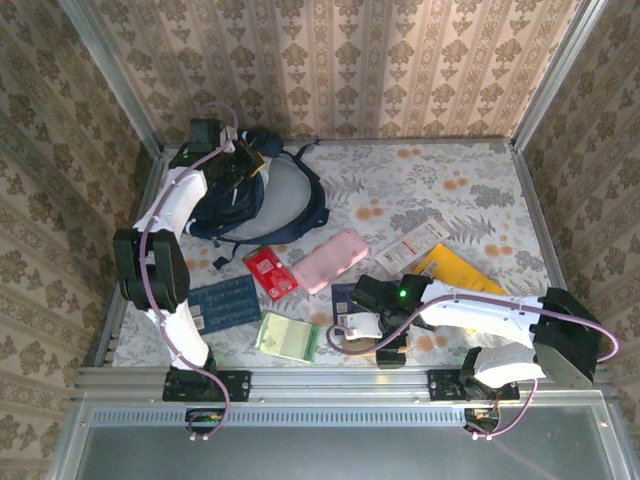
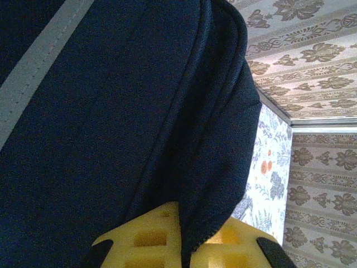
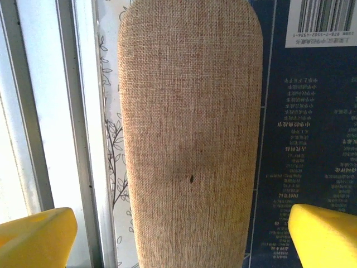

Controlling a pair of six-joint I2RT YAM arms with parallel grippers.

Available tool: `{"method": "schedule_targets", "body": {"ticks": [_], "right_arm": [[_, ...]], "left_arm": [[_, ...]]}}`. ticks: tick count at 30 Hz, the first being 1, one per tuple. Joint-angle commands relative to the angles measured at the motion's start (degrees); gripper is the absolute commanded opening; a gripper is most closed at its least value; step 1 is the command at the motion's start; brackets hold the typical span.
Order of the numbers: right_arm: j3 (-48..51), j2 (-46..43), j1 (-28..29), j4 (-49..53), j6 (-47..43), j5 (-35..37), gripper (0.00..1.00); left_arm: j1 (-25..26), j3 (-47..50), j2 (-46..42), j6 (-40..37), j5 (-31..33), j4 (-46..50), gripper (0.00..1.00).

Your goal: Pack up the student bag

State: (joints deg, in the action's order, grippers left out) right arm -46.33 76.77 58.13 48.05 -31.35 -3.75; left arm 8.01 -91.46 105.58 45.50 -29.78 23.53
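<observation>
The open fingers of my right gripper are already on both sides of the burlap, so I should move them down toward the pouch's rounded end next. Then I should close them across the pouch's long sides.
The student bag [image 1: 262,196], a large dark navy backpack with a grey panel, lies at the table's back left. My left gripper [image 1: 243,160] is at its top edge. In the left wrist view its yellow fingers [image 2: 145,240] are shut on a fold of the bag's navy fabric [image 2: 139,111], with a grey stripe [image 2: 33,61] at the left. My right gripper [image 3: 181,240] stands open near the table's front edge, its yellow fingertips [image 3: 36,234] wide on either side of a tan burlap pouch [image 3: 189,123]. The pouch lies partly on a navy printed booklet [image 3: 307,156].
On the floral table [image 1: 450,190] lie a pink case [image 1: 330,260], a red booklet [image 1: 270,272], a navy booklet [image 1: 222,300], a green notebook [image 1: 288,337], a yellow book [image 1: 462,270] and a white labelled packet [image 1: 420,238]. A metal rail [image 3: 44,111] runs beside the pouch.
</observation>
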Motion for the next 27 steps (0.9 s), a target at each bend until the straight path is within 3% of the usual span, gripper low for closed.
{"method": "schedule_targets", "body": {"ticks": [1, 11, 20, 27], "right_arm": [[0.5, 1.6, 0.0, -2.5, -0.8, -0.6, 0.99], [0.5, 8.0, 1.2, -6.5, 0.7, 0.0, 0.97], [-0.3, 7.0, 1.0, -6.0, 1.8, 0.7, 0.57], [-1.3, -0.9, -0.2, -5.5, 2.7, 0.2, 0.49]], "left_arm": [[-1.2, 0.5, -2.3, 1.9, -0.7, -1.5, 0.0], [-1.8, 0.7, -2.3, 2.4, -1.6, -2.0, 0.0], [-1.7, 0.5, -2.1, 1.6, -1.7, -2.2, 0.0], [-0.8, -0.2, -2.1, -0.8, -1.2, -1.1, 0.0]]}}
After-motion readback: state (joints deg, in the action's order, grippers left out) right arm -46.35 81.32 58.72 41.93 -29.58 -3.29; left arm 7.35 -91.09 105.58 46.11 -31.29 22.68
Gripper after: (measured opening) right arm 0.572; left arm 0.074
